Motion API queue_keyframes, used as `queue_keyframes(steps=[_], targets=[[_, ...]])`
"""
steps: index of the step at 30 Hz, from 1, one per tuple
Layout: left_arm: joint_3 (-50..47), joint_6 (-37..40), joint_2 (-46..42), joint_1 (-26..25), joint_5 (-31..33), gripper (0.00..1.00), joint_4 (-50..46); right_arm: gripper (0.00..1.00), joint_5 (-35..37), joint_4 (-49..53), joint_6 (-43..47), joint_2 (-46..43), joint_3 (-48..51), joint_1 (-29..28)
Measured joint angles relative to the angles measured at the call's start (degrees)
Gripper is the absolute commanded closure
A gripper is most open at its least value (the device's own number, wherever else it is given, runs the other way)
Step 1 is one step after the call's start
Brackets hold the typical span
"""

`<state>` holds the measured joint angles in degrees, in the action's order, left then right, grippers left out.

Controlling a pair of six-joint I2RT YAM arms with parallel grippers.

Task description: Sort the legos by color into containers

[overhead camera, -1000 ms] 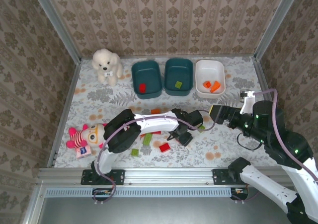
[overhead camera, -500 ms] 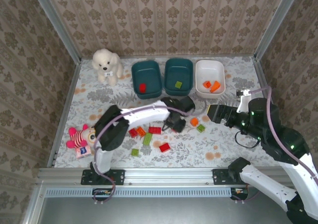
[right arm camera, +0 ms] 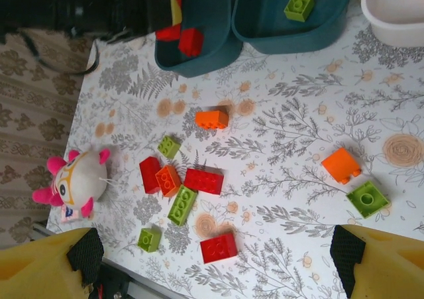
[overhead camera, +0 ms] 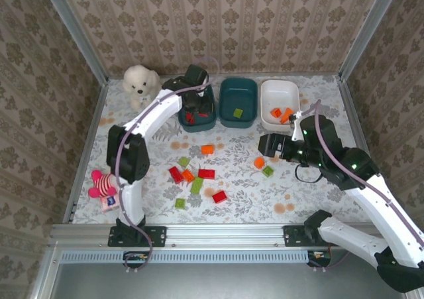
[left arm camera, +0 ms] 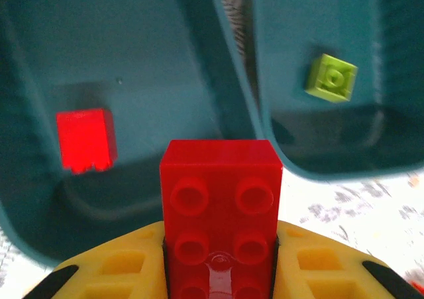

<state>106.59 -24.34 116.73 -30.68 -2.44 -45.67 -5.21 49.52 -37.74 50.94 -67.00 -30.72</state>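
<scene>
The other lego is also red, so the left gripper should next go down into the dark teal container and release its red lego beside that one, on the open part of the container's bottom.
My left gripper (left arm camera: 222, 262) is shut on a red lego (left arm camera: 222, 199), held over the left dark teal container (overhead camera: 181, 95). Another red lego (left arm camera: 85, 138) lies inside that container. The middle teal container (overhead camera: 224, 90) holds a green lego (left arm camera: 331, 78), and the white container (overhead camera: 279, 87) holds orange legos (overhead camera: 282, 115). My right gripper (overhead camera: 268, 144) hangs open above the table with nothing between its fingers (right arm camera: 387, 266). Loose legos lie below it: an orange one (right arm camera: 342, 164), a green one (right arm camera: 367, 199), a red one (right arm camera: 218, 247) and several more at the left (right arm camera: 182, 205).
A white plush dog (overhead camera: 141, 85) sits left of the containers at the back. A pink-and-yellow doll (overhead camera: 106, 184) lies near the left wall. Patterned walls close in three sides, and a metal rail (overhead camera: 212, 233) runs along the front edge.
My left gripper shut on a red lego and swung from the table's middle back to the left teal container. My right gripper drifted a little left and away, staying open.
</scene>
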Motion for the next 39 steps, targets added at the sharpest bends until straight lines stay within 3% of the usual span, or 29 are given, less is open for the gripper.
queue_keyframes(steps=[7,12,16,27,31,36,39], targets=[[7.7,0.0,12.1,2.1,-0.1,0.76,-1.7,0.08,-0.1,-1.2,0.0,1.4,0.0,0.0],[8.3,0.0,14.8,2.3,0.3,0.74,-3.4,0.08,-0.1,-2.1,0.0,1.7,0.7,0.0],[8.2,0.0,15.7,2.3,0.3,0.67,-5.0,0.08,-0.1,-2.2,0.0,3.5,1.1,0.0],[6.4,-0.2,15.3,2.3,0.3,0.44,-5.2,0.08,-0.2,-1.8,0.3,8.2,1.2,0.0],[6.4,-0.3,13.8,2.3,0.7,0.41,-5.5,0.10,-0.2,-0.9,1.3,9.8,0.8,0.0],[6.3,-1.2,8.2,2.3,1.0,0.40,-5.5,0.13,0.6,1.3,4.0,13.3,-3.1,-1.2],[2.6,-2.9,0.0,2.4,1.2,0.39,-3.7,0.14,1.9,2.3,6.2,15.9,-5.3,-4.5]])
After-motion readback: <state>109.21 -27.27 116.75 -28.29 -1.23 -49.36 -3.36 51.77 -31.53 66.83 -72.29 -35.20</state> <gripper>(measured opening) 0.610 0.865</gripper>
